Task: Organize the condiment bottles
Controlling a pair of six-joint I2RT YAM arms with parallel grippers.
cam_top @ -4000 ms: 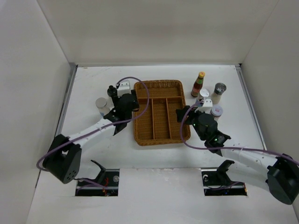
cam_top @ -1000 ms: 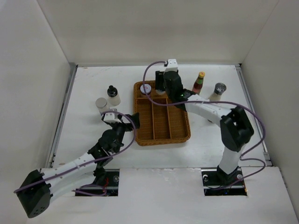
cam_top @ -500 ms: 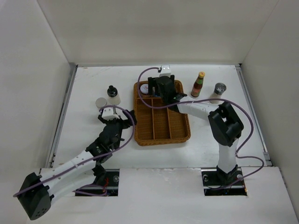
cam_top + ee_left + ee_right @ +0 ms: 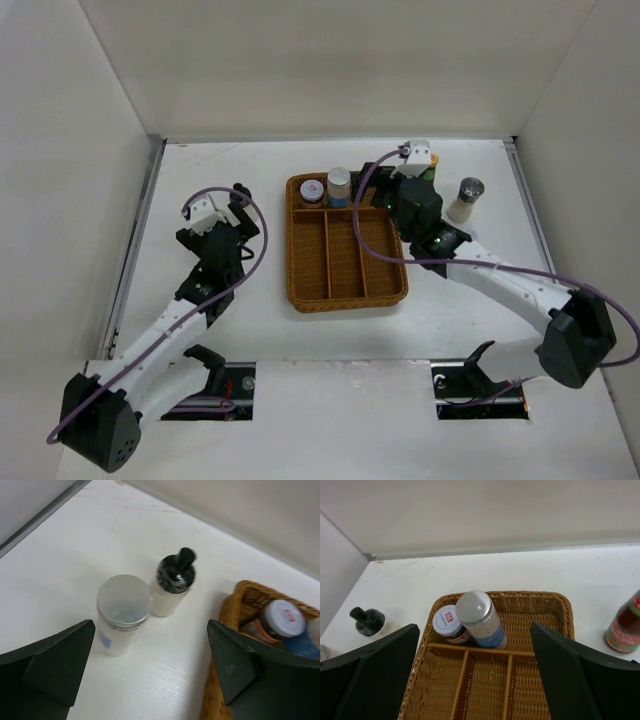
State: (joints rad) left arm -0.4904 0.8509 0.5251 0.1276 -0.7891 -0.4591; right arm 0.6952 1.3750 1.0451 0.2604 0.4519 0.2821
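My left gripper moves down and away from the tray (image 4: 345, 285) next, until its fingers are beside both sides of the silver-lidded jar's lid. The jar stands outside the tray, below them.
The wicker tray (image 4: 345, 285) holds two condiment bottles in its back compartment: a white-lidded jar (image 4: 312, 191) (image 4: 448, 624) and a silver-lidded shaker (image 4: 339, 186) (image 4: 480, 619), upright and side by side. My right gripper (image 4: 398, 190) (image 4: 475, 645) hangs open above the tray's right back corner, holding nothing. The red sauce bottle (image 4: 625, 625) stands to its right. A grey-lidded shaker (image 4: 466, 199) stands further right. My left gripper (image 4: 232, 205) (image 4: 150, 645) is open above a white jar (image 4: 123, 611) and a black-capped bottle (image 4: 172, 582), both left of the tray.
The tray's three long front compartments (image 4: 485, 690) hold nothing. White walls close in the table at the back and on both sides. The tray's left rim (image 4: 235, 610) lies close to my left gripper's right finger.
My right gripper opened and drew back to the right, leaving the silver-lidded shaker upright in the tray's back compartment. My left arm reached back over the two bottles on the left.
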